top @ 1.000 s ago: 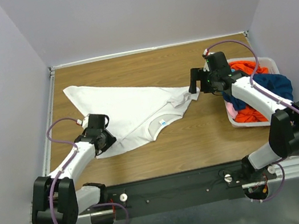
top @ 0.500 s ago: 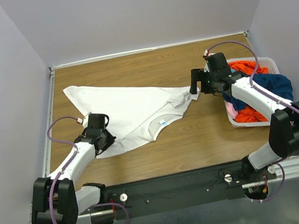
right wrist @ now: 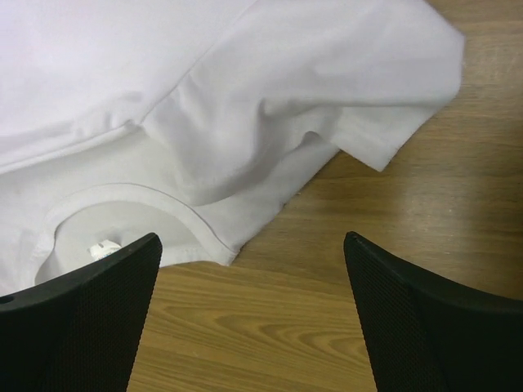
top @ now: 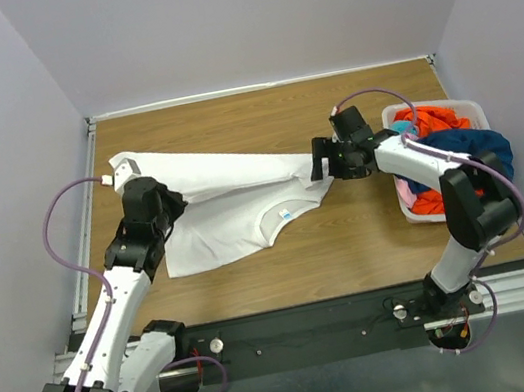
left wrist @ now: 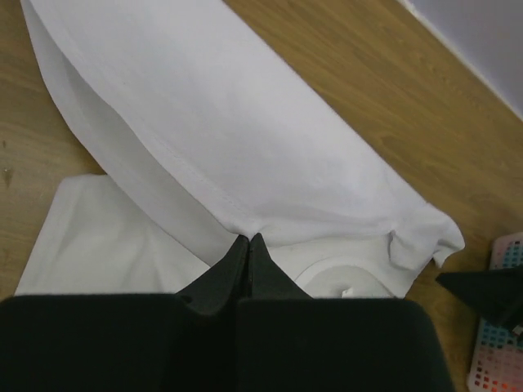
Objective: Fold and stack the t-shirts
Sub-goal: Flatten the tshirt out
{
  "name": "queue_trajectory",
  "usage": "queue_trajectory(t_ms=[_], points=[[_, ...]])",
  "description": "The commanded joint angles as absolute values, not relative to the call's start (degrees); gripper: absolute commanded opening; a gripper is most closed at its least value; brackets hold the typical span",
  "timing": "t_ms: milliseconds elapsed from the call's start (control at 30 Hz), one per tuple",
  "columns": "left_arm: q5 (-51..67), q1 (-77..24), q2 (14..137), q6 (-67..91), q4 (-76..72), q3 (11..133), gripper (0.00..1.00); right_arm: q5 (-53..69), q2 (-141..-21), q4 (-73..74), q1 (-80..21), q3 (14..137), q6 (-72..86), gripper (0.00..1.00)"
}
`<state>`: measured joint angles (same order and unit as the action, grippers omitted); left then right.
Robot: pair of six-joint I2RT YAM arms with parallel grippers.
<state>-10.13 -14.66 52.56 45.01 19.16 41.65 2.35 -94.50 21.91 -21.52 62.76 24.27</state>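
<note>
The folded sleeve end nearest the bin [right wrist: 315,88] still lies beyond my right gripper's fingers, so I need to bring my open right gripper outward and down onto it.
A white t-shirt [top: 233,201] lies spread over the left half of the table, its collar and blue neck label [top: 286,214] facing the near edge. My left gripper [top: 172,203] is shut on a raised fold of its cloth [left wrist: 245,122]; the left wrist view shows the fingertips [left wrist: 248,238] pinched together on the hem. My right gripper [top: 318,161] hovers open over the shirt's right sleeve end [right wrist: 384,122], jaws wide with bare wood between them [right wrist: 250,241]. Orange [top: 423,117], dark blue [top: 475,146] and pink [top: 406,193] t-shirts sit heaped in the bin.
The white plastic bin [top: 469,103] stands at the table's right edge, just behind my right forearm. Grey walls close in the table on the left, back and right. Bare wood [top: 351,241] lies between the shirt and the near rail.
My left gripper has shut on the white shirt and carried the cloth up and away from the near edge. My right gripper has moved left, onto the sleeve end.
</note>
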Motion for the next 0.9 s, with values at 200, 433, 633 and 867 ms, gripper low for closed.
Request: queue_trajectory(t_ms=[200,433,633,867], points=[[-16.8,-14.2,48.7,43.2,17.8,44.6,0.00,-2.4,-104.2,15.8,-21.7,69.4,36.0,0.90],[-17.7,-14.0,48.2,43.2,18.1,44.3,0.00,-6.6,-108.9,15.2,-21.7,71.5,40.2,0.82],[-18.8,-13.9,47.7,43.9,17.9,44.5,0.00,-8.2,-107.9,15.0,-21.7,72.5,39.7,0.22],[-24.2,-13.2,46.0,43.1,16.6,53.2,0.00,-8.1,-92.0,15.1,-21.7,74.4,33.2,0.02]])
